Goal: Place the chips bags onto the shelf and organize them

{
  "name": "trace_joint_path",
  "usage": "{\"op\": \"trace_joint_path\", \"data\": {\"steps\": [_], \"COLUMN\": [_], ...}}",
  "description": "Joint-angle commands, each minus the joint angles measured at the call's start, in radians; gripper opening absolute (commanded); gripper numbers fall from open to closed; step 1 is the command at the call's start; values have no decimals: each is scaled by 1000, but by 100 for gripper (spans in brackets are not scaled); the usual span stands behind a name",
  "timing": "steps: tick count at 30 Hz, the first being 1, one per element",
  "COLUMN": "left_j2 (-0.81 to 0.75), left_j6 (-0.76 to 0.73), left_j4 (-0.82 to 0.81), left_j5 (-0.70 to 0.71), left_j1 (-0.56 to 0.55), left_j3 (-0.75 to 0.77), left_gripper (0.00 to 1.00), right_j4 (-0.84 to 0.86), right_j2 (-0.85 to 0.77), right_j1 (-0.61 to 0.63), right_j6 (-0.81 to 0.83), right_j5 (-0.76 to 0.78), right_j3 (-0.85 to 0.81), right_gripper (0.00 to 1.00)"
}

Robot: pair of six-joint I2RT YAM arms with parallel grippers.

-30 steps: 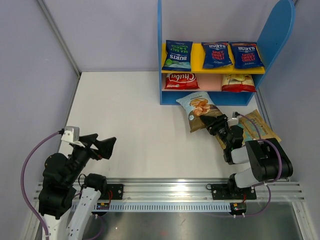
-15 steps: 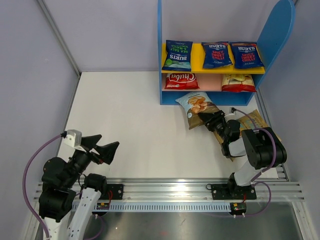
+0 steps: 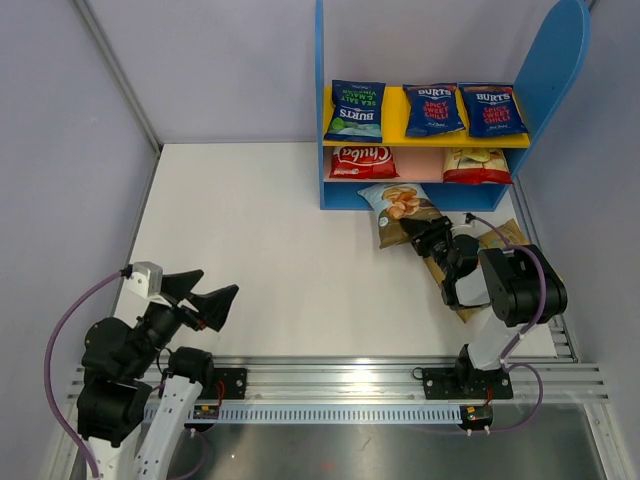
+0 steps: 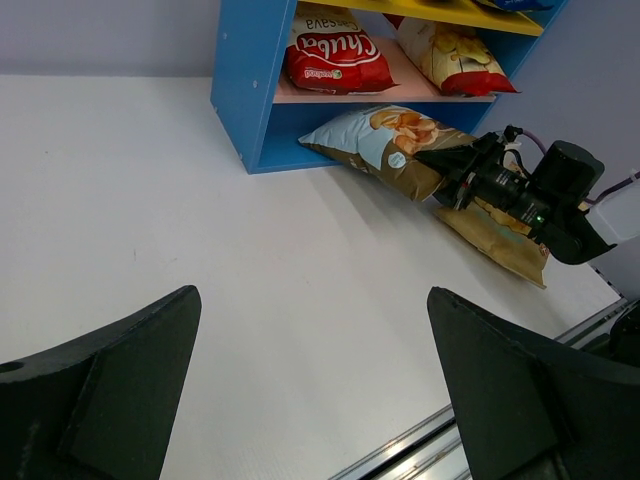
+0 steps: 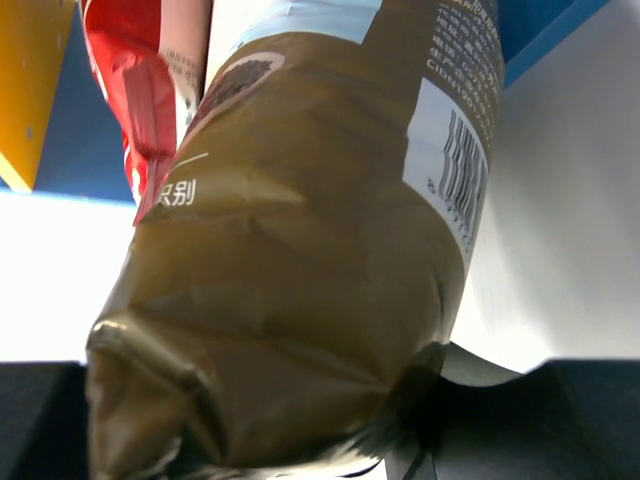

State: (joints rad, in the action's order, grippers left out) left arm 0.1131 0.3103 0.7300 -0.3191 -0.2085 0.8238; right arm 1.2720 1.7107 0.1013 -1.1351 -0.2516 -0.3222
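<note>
My right gripper pushes outward toward the blue base below the red-white bag and releases next, since the light-blue and brown bag's brown end still juts from the shelf.
The shelf [image 3: 555, 60] stands at the back right. Three dark blue Burts bags [image 3: 434, 108] sit on its yellow board, and a red Chuba bag [image 3: 361, 160] and another red-white bag [image 3: 476, 165] lie on the pink board. My right gripper [image 3: 432, 238] is shut on the brown bottom end of the light blue-brown cassava bag [image 3: 398, 207] [image 5: 300, 250], whose top end reaches the shelf's blue base. A tan-gold bag [image 3: 508, 238] lies flat under the right arm. My left gripper [image 3: 205, 292] [image 4: 312, 300] hangs open and empty over the near left of the table.
Grey walls close in the table on the left, back and right. A metal rail [image 3: 330, 375] runs along the near edge. The right arm's cable [image 3: 487, 222] loops over the tan-gold bag.
My right gripper has carried the cassava bag away from me towards the shelf, so its top end now meets the base. The left arm shifted slightly, still open.
</note>
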Motion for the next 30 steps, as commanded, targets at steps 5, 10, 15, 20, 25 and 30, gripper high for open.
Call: {"op": "trace_joint_path", "data": {"steps": [5,10,15,20,25,30], "left_j2": [-9,-9,-9,-10,-12,-21], "left_j6": [-19,-19,-17,-17,-16,-14], "left_j4": [-43,-44,-43,-37,-35,-37], "left_j5": [-35,-37,-35,-32,-28,-26], "left_j1": [1,0,1,1,1,1], "left_j3": [-2,-2,0,2,3,0], "left_gripper": [99,99,99,99,99,99], "right_j4": [291,290,290,288,286,287], "right_j2": [99,156,194,213,234,276], "right_j1": [-67,-140,-164,-189,-195,-196], "right_j6": [-25,-49,-80,-140,-216,-268], "right_j5": [31,-6,-23,-11,43,66], "right_j3": [-52,-55,-58,-61,-67,-112], "right_gripper": [39,52,63,66,55,50]}}
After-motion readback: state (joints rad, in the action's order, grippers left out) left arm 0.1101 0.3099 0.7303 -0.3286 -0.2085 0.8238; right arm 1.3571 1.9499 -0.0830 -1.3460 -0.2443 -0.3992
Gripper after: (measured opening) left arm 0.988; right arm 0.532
